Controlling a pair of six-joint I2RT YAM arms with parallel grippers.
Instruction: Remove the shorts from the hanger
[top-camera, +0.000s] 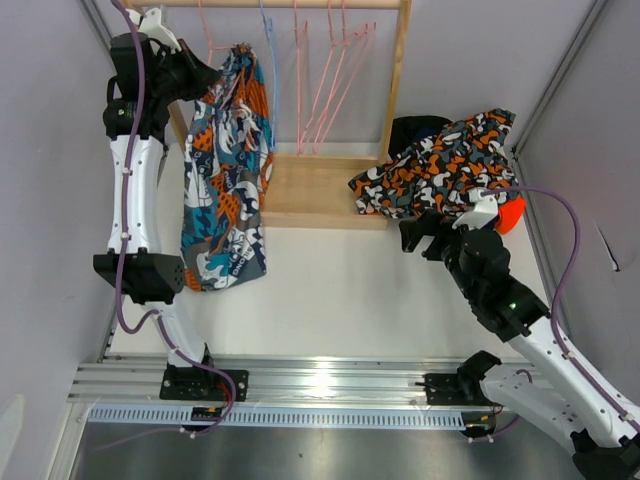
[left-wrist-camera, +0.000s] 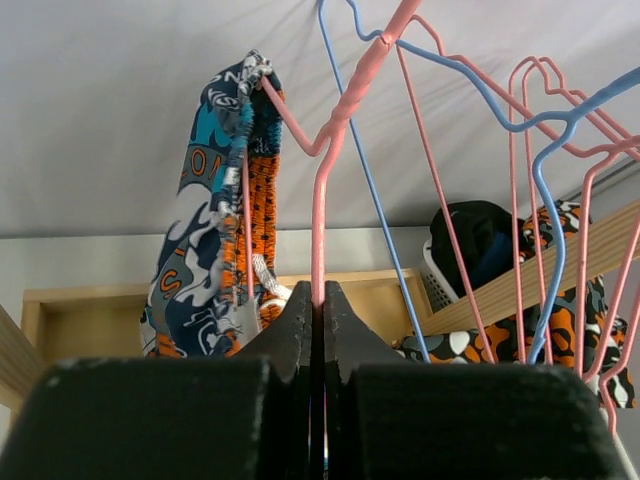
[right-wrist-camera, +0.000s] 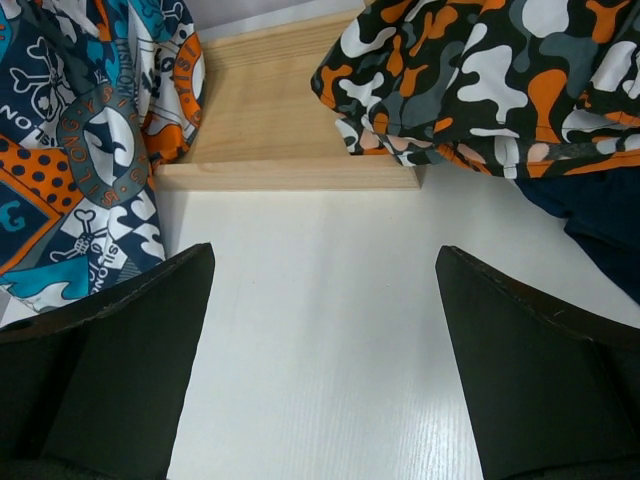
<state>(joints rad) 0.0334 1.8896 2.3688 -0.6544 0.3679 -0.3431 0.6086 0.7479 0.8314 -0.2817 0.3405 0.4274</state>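
Observation:
My right gripper will move its open fingers across onto the free-hanging cloth next, because the shorts' lower edge hangs to the left of my gripper in the top view.
The teal-orange-white graphic shorts (top-camera: 226, 175) hang from a pink hanger (left-wrist-camera: 330, 140) at the left of the wooden rack; they also show in the left wrist view (left-wrist-camera: 215, 240) and the right wrist view (right-wrist-camera: 85, 150). My left gripper (top-camera: 205, 78) is shut on that pink hanger's wire (left-wrist-camera: 320, 295), just left of the shorts. The camouflage shorts (top-camera: 435, 165) lie in a heap to the right of the rack, mostly off its base, over black shorts (top-camera: 412, 130) and beside bright orange shorts (top-camera: 512, 212). My right gripper (top-camera: 418, 235) is open and empty above the table (right-wrist-camera: 320, 340).
Several empty pink and blue hangers (top-camera: 325, 70) hang from the rack's top rail. The rack's wooden post (top-camera: 397, 80) and base (top-camera: 320, 190) stand at the back centre. Grey walls close in both sides.

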